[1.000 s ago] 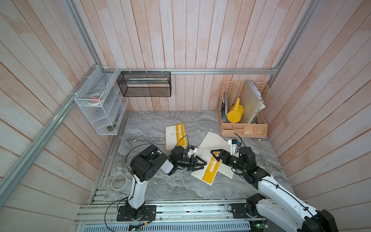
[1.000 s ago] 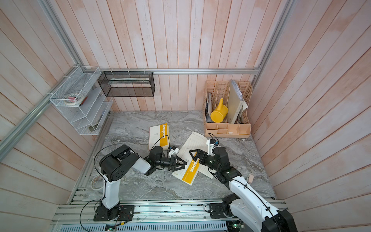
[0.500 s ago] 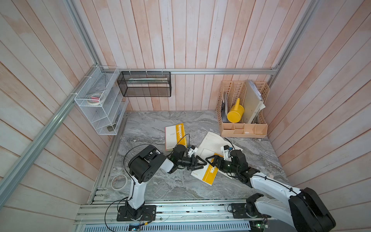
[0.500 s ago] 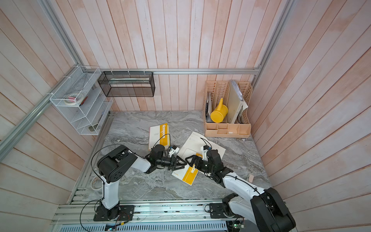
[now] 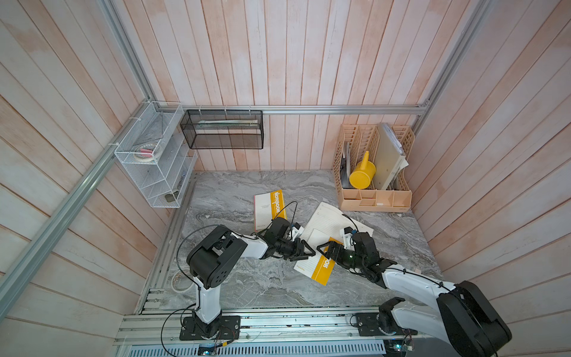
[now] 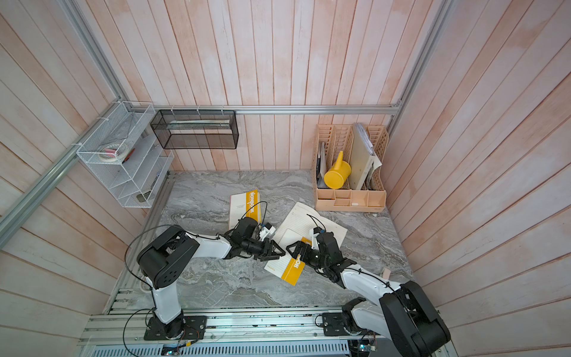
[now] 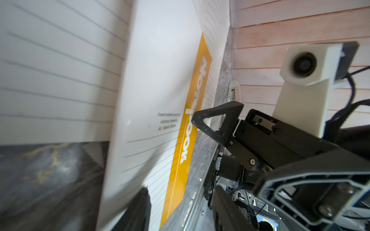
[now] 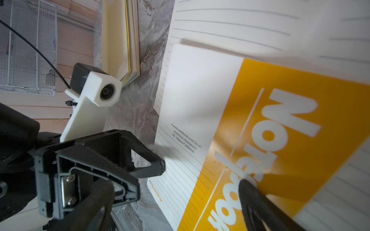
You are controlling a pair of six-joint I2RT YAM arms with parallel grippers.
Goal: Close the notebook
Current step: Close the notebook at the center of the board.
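I will next pull my left gripper away from my right gripper until its fingers are on both sides of the cover's white edge [image 7: 106, 192], and then close it, because both fingers are still on the same side of that edge.
The notebook [image 5: 335, 221] lies open on the marble table, lined pages to the back right. Its cover [image 5: 321, 267], white with a yellow band, is lifted and tilted over the near half. My left gripper [image 5: 306, 251] is open at the cover's left edge, one fingertip [image 8: 158, 167] against the white part. My right gripper [image 5: 327, 249] is open from the other side, with a fingertip [image 7: 197, 118] on the yellow band. In the left wrist view the cover's white edge lies to one side of both my left gripper's [image 7: 180, 216] spread fingers. The right wrist view has the cover [image 8: 270, 124] under my right gripper [image 8: 180, 218].
A second, closed notebook [image 5: 268, 207] lies just behind my left wrist. A beige desk organiser [image 5: 375, 197] with a yellow watering can [image 5: 361, 174] stands at the back right. A white wire rack [image 5: 154, 173] and a black mesh basket [image 5: 222, 129] hang on the walls.
My right arm has dropped lower and reached left across the pages, bringing its gripper up to the cover, close to the left gripper. The left gripper has barely moved.
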